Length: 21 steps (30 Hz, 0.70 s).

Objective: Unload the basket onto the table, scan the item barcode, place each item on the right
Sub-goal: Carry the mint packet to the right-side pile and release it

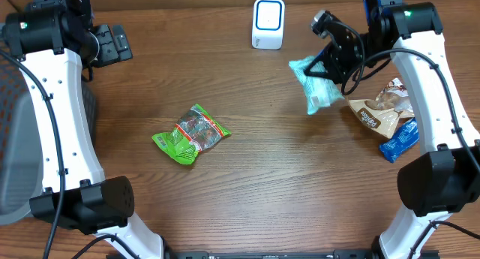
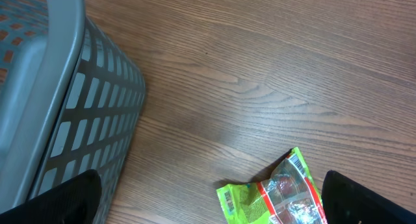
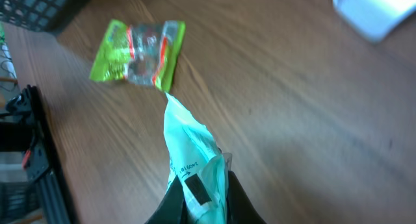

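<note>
My right gripper should next swing to the right in the overhead view and go down to release over them.
My right gripper [image 1: 331, 64] [image 3: 205, 208] is shut on a mint-green packet [image 1: 310, 85] [image 3: 190, 149], pinching one end; the packet hangs above the wood, to the right of the white barcode scanner [image 1: 268, 23] [image 3: 377, 10]. A small black patch shows on the packet between the fingers. A bright green snack packet [image 1: 191, 134] [image 2: 279, 198] [image 3: 136, 52] lies flat at the table's middle-left. My left gripper [image 1: 112, 43] [image 2: 211, 208] stands open at the far left, holding nothing, with the green packet below its right finger in the left wrist view.
A grey slatted basket [image 1: 11, 139] [image 2: 58, 87] stands at the left table edge. A brown packet [image 1: 381, 109] and a blue packet [image 1: 399, 141] lie on the right under my right arm.
</note>
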Tool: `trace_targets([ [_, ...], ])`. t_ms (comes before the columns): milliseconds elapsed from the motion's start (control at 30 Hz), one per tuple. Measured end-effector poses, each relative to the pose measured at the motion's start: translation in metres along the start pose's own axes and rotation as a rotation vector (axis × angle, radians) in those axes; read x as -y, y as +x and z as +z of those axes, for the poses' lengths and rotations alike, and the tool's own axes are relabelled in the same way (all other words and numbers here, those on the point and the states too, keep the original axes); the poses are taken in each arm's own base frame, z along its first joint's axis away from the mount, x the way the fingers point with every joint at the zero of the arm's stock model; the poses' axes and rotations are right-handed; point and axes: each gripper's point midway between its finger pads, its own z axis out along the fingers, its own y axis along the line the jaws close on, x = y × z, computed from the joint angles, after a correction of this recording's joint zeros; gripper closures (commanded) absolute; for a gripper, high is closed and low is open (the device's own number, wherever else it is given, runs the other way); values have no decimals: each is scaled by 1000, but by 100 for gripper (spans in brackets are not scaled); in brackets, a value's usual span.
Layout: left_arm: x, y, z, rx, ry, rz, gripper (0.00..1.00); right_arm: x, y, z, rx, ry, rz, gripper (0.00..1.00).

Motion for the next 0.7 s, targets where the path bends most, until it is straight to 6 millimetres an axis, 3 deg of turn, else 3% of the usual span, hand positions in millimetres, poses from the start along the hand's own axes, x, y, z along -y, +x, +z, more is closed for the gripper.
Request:
trace_targets([
  [167,0,0,0,0,0,0,0,32,20,-15,-39,119,253,96],
  [300,0,0,0,0,1,0,0,88,47,-49,-8,327,599,96],
  [467,0,0,0,0,0,0,0,148,105,-85,55,530,963,96],
  [567,0,0,0,0,0,0,0,167,143,-85,50,575,1094,96],
  [700,0,0,0,0,0,0,0,172,192,-69,-8,577,1233,96],
])
